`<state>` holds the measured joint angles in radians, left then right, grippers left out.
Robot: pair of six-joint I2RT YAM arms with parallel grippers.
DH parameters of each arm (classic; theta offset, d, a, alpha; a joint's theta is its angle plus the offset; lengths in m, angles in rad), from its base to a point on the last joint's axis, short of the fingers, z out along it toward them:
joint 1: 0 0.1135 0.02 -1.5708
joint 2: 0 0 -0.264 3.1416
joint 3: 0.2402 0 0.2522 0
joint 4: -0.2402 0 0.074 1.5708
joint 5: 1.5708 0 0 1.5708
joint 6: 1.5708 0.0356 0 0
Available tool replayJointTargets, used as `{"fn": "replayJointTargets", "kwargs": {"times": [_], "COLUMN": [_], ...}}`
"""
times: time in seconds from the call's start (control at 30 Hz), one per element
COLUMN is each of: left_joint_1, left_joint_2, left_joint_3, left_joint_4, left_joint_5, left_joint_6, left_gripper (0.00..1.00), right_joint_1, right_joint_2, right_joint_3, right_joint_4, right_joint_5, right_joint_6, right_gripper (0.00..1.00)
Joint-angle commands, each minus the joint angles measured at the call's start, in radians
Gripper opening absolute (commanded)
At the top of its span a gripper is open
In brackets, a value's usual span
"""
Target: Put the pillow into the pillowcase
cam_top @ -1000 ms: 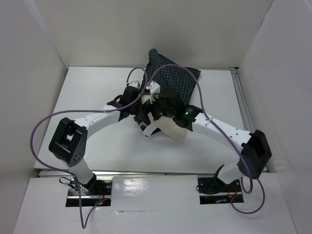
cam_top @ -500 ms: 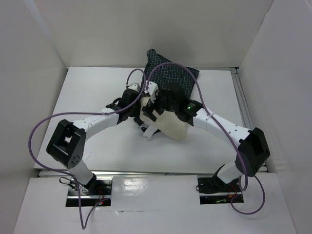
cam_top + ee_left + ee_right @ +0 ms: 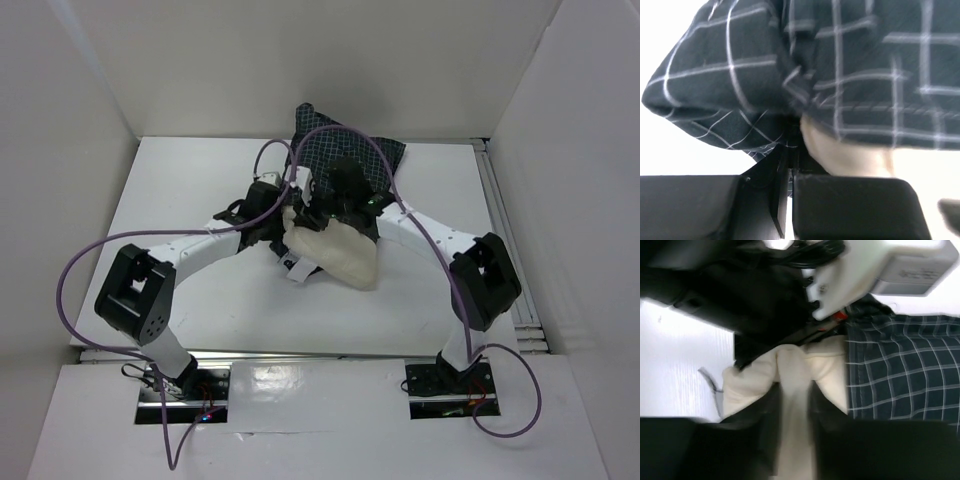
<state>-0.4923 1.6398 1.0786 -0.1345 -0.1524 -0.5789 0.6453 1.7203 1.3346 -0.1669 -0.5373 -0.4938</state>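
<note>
The pillowcase's hem goes upward next, slightly left in the top view, drawn and then released by my left gripper, as the pillow [image 3: 340, 255] is still largely uncovered.
The cream pillow [image 3: 340, 255] lies mid-table, its far end at the mouth of the dark checked pillowcase [image 3: 350, 150] behind it. My left gripper [image 3: 285, 205] sits at the pillow's far left corner. In the left wrist view this gripper [image 3: 791, 150] is shut on the hem of the pillowcase [image 3: 840, 65], with the pillow [image 3: 845, 157] just under that edge. My right gripper [image 3: 338, 205] is on the pillow's far end. In the right wrist view it [image 3: 795, 405] pinches a raised fold of the pillow [image 3: 830, 370], with the pillowcase [image 3: 905, 375] to its right.
White walls enclose the table [image 3: 170, 200] on three sides. Purple cables [image 3: 330, 135] loop over the pillowcase. A metal rail [image 3: 500, 220] runs along the right edge. A small white tag [image 3: 297, 265] hangs off the pillow's left side.
The right arm has swung toward the pillowcase and its jaws have closed from wide open onto a pillow fold. The pillow shifted slightly to the left and toward the near side. The left gripper held still.
</note>
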Motion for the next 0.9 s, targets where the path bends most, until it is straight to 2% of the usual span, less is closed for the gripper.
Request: {"fn": "replayJointTargets", "kwargs": {"times": [0.0,0.03,0.07,0.17,0.2,0.27,0.3,0.4,0.5,0.57,0.7,0.73,0.83,0.87], "left_joint_1": [-0.017,-0.017,-0.017,-0.017,-0.017,-0.017,-0.017,-0.017,-0.017,-0.008,0.017,0.046,0.058,0.058], "left_joint_2": [-0.018,-0.029,-0.029,-0.040,-0.053,-0.078,-0.093,-0.182,-0.293,-0.333,-0.330,-0.299,-0.256,-0.245], "left_joint_3": [0.024,0.024,0.024,0.004,0.004,-0.006,-0.015,-0.043,-0.054,-0.054,0.007,0.026,0.082,0.083], "left_joint_4": [0.067,0.076,0.076,0.087,0.087,0.078,0.078,0.049,0.013,-0.011,-0.060,-0.060,-0.073,-0.073], "left_joint_5": [-0.013,-0.004,-0.004,0.008,0.008,0.022,0.022,0.045,-0.001,-0.025,-0.148,-0.148,-0.086,-0.069], "left_joint_6": [0.050,0.050,0.050,0.070,0.070,0.079,0.079,0.097,0.106,0.106,0.129,0.129,0.129,0.129], "left_gripper": [0.00,0.00,0.00,0.00,0.00,0.00,0.00,0.00,0.00,0.00,0.00,0.00,0.00,0.00], "right_joint_1": [-0.022,-0.042,-0.053,-0.085,-0.085,-0.075,-0.064,-0.055,-0.055,-0.055,-0.019,-0.006,0.042,0.042], "right_joint_2": [0.056,0.056,0.056,0.084,0.122,0.172,0.198,0.362,0.455,0.490,0.481,0.481,0.559,0.626], "right_joint_3": [0.006,-0.021,-0.037,-0.037,-0.013,0.056,0.070,0.136,0.193,0.193,0.066,0.046,0.131,0.176], "right_joint_4": [0.084,0.124,0.220,0.291,0.309,0.274,0.274,0.203,0.162,0.152,0.242,0.275,0.207,0.182], "right_joint_5": [0.065,0.097,0.144,0.310,0.427,0.541,0.657,0.790,0.792,0.722,0.593,0.483,0.546,0.635], "right_joint_6": [0.084,0.122,0.176,0.354,0.403,0.461,0.475,0.540,0.572,0.572,0.502,0.460,0.524,0.608], "right_gripper": [0.22,0.00,0.00,0.00,0.00,0.00,0.00,0.00,0.00,0.00,0.00,0.00,0.00,0.00]}}
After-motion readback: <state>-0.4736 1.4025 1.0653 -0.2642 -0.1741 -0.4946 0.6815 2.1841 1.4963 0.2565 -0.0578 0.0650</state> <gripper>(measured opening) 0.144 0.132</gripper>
